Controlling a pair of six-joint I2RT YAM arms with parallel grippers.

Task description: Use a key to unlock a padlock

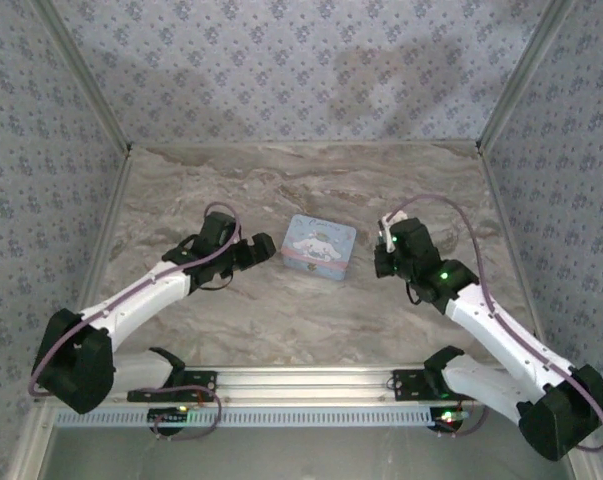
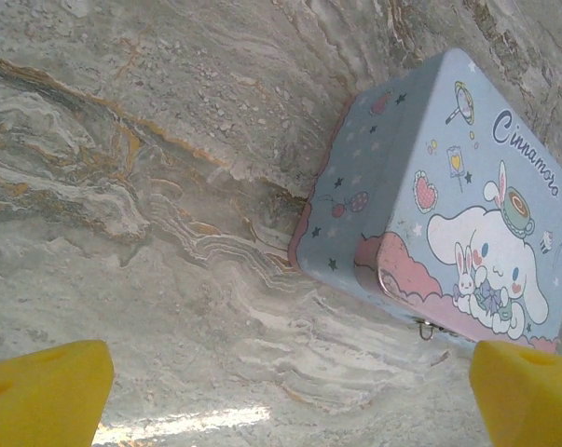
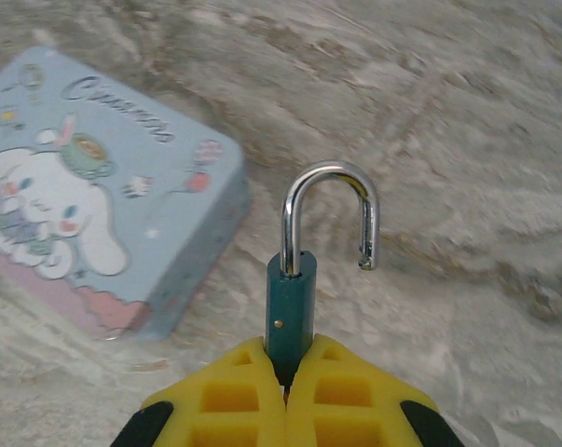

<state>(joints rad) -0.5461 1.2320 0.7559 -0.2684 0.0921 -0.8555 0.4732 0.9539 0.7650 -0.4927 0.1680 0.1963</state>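
Next, the padlock goes down and away in my right gripper onto bare marble, farther from the tin (image 1: 319, 245), for release, since its shackle is already open.
My right gripper (image 3: 287, 358) is shut on the padlock (image 3: 290, 307), a small dark teal lock held upright between the yellow fingers. Its chrome shackle (image 3: 329, 182) is sprung open, with the free end hanging clear of the body. The key is hidden. In the top view the right gripper (image 1: 384, 262) sits just right of the pale blue cartoon tin (image 1: 319, 245). My left gripper (image 1: 264, 247) is at the tin's left side. It is open, its yellow fingertips (image 2: 47, 396) wide apart over bare marble, with nothing between them.
The tin (image 2: 448, 205) lies closed on the marble table (image 1: 281, 320), a small metal hasp loop (image 2: 427, 329) on its front edge. Patterned walls (image 1: 61, 120) close in the left, back and right sides. A metal rail (image 1: 301, 380) runs along the near edge.
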